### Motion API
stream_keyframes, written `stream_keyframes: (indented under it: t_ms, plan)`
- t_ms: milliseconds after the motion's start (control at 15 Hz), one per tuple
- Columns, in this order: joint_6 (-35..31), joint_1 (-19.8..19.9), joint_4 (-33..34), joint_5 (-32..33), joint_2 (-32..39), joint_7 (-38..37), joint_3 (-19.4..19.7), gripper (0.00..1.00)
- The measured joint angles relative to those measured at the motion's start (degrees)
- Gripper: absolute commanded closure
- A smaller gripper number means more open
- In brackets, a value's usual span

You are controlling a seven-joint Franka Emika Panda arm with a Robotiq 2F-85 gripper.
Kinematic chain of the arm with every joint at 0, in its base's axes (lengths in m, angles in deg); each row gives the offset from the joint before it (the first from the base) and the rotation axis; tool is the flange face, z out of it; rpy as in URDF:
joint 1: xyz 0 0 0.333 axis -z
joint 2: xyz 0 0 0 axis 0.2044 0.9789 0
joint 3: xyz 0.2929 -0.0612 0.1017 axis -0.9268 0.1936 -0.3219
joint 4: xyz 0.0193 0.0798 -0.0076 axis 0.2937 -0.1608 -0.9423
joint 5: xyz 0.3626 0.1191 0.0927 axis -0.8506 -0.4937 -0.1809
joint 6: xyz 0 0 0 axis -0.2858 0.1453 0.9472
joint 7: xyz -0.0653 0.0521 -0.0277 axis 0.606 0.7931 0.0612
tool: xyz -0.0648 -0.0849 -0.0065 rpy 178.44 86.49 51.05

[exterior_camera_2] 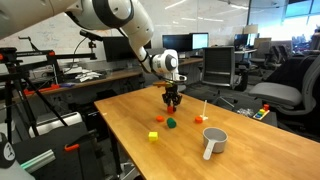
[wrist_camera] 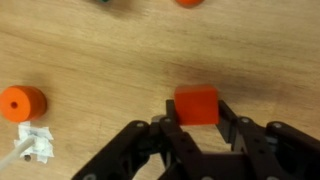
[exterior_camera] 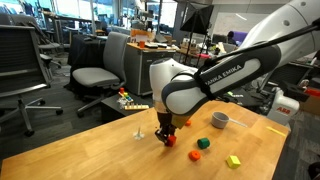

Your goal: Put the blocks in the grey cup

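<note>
The robot should next lift the red block in its gripper past the white stick, then lower it over the grey cup's opening point(exterior_camera: 220, 115).
My gripper point(wrist_camera: 196, 122) is low over the wooden table, and its black fingers press both sides of a red block point(wrist_camera: 196, 104). It shows in both exterior views point(exterior_camera: 166, 138) point(exterior_camera_2: 172, 102). The grey cup point(exterior_camera: 220, 120) point(exterior_camera_2: 213, 141) stands empty and apart from the gripper. An orange block point(exterior_camera: 195, 153), a green block point(exterior_camera: 203, 144) point(exterior_camera_2: 171, 123) and a yellow-green block point(exterior_camera: 233, 160) point(exterior_camera_2: 153, 136) lie loose on the table, clear of gripper and cup. The orange block point(wrist_camera: 187, 2) just shows at the top edge of the wrist view.
A thin white upright stick point(exterior_camera: 139, 131) point(exterior_camera_2: 204, 110) stands close to the gripper. Its white base point(wrist_camera: 35, 141) lies beside a round orange piece point(wrist_camera: 22, 103). Office chairs point(exterior_camera: 100, 70) and desks surround the table point(exterior_camera: 90, 155).
</note>
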Motion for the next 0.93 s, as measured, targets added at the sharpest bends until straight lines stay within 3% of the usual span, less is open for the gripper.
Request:
stream_keyframes:
  t_ms: [67, 533, 933]
  plan:
    - [0.46, 0.00, 0.51, -0.24, 0.18, 0.00, 0.03, 0.83]
    - [0.83, 1.16, 0.20, -1.62, -2.53, -0.09, 2.76, 0.83]
    - [0.68, 5.16, -6.91, -1.61, -11.30, -1.01, 8.22, 0.82]
